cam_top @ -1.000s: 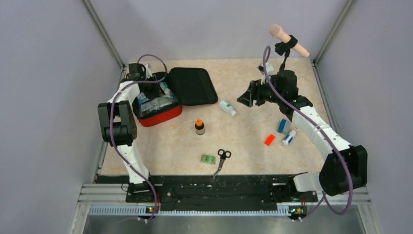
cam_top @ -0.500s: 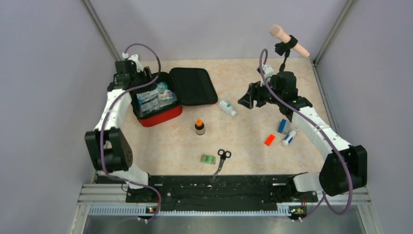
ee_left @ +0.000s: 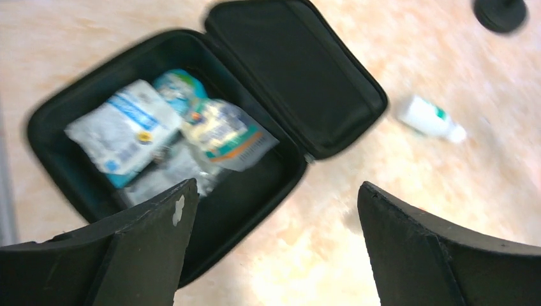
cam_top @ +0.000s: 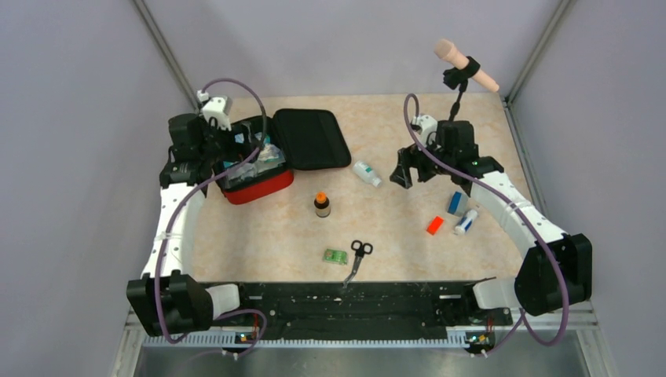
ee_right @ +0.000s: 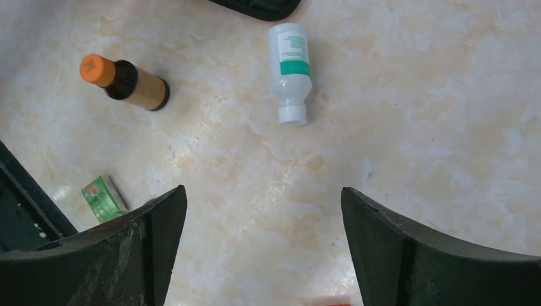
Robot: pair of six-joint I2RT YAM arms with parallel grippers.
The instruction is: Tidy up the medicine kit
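Observation:
My right gripper needs to move back next, to the right in the top view, and down onto the clear wrap's middle (cam_top: 473,212), with the white tube outside the kit (cam_top: 263,188).
The medicine kit (cam_top: 263,188) lies open at the far left, a red case with black lining, its lid (cam_top: 310,140) flat to the right. Several white and blue packets (ee_left: 127,131) fill its base (ee_left: 255,191). My left gripper (cam_top: 238,146) hovers over the kit's left side, open and holding nothing; in the left wrist view the left gripper (ee_left: 274,191) frames the kit's front corner. My right gripper (cam_top: 400,171) hangs open and holds nothing just right of a white bottle (cam_top: 367,173). From the right wrist, the white bottle (ee_right: 290,67) lies beyond the right gripper (ee_right: 263,194).
A brown bottle with an orange cap (cam_top: 322,204) stands mid-table. Scissors (cam_top: 357,258) and a green packet (cam_top: 335,256) lie near the front edge. A small red block (cam_top: 434,225), a blue box (cam_top: 457,203) and a white tube (cam_top: 466,221) sit under the right arm. A microphone (cam_top: 465,65) stands at the back right.
The left arm has risen above the kit and its jaws have spread wide. The right gripper has dipped slightly toward the table and opened wider.

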